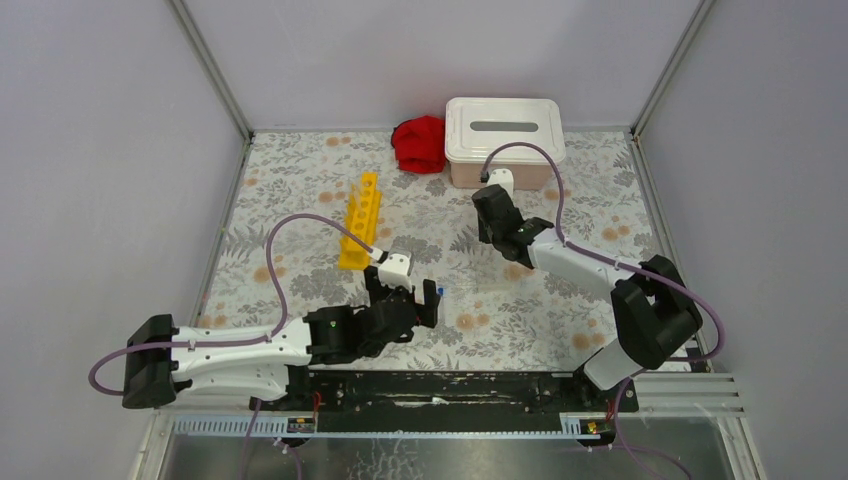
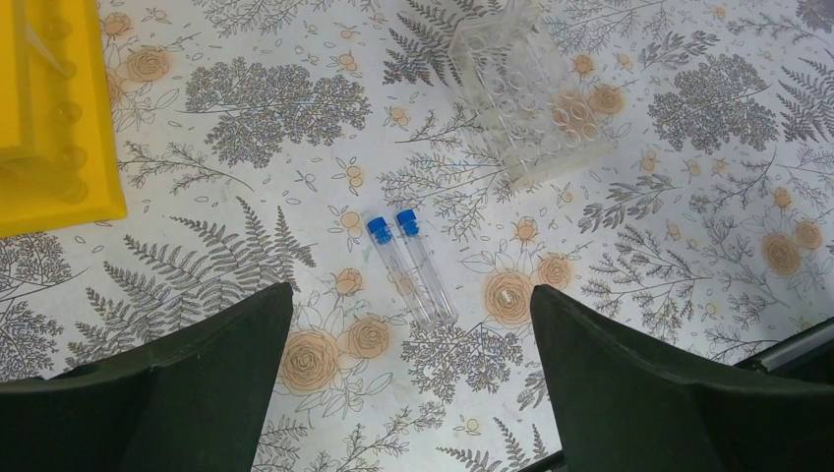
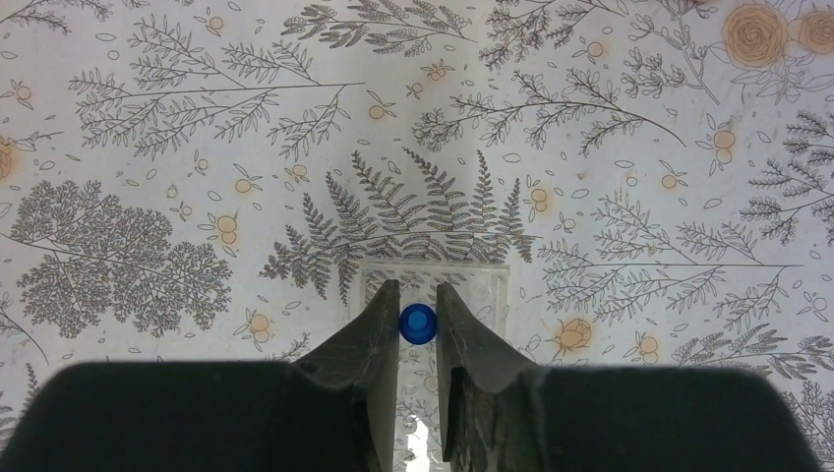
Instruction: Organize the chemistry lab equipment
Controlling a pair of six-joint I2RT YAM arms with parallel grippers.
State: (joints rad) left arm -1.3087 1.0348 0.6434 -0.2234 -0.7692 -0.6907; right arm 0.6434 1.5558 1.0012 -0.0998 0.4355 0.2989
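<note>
I will next lower my right gripper and let go of the upright tube in the far end of the clear plastic rack, because that end of the rack is below my fingers.
My right gripper [image 3: 417, 287] is shut on a small clear tube with a blue cap [image 3: 418, 323] and holds it upright over a clear plastic rack [image 3: 484, 285] on the table. In the top view this gripper [image 1: 492, 228] hangs mid-table in front of the pinkish bin with a white lid [image 1: 505, 130]. My left gripper [image 2: 411, 291] is open well above the table. Two blue-capped tubes [image 2: 413, 264] lie side by side between and ahead of its fingers. The yellow test-tube rack [image 1: 361, 219] lies at the left; its end shows in the left wrist view [image 2: 49, 118]. The tongs are out of view.
A red cloth [image 1: 420, 143] lies at the back beside the bin. The clear rack [image 2: 526, 103] stands beyond the two lying tubes in the left wrist view. Grey walls enclose the flowered table on three sides.
</note>
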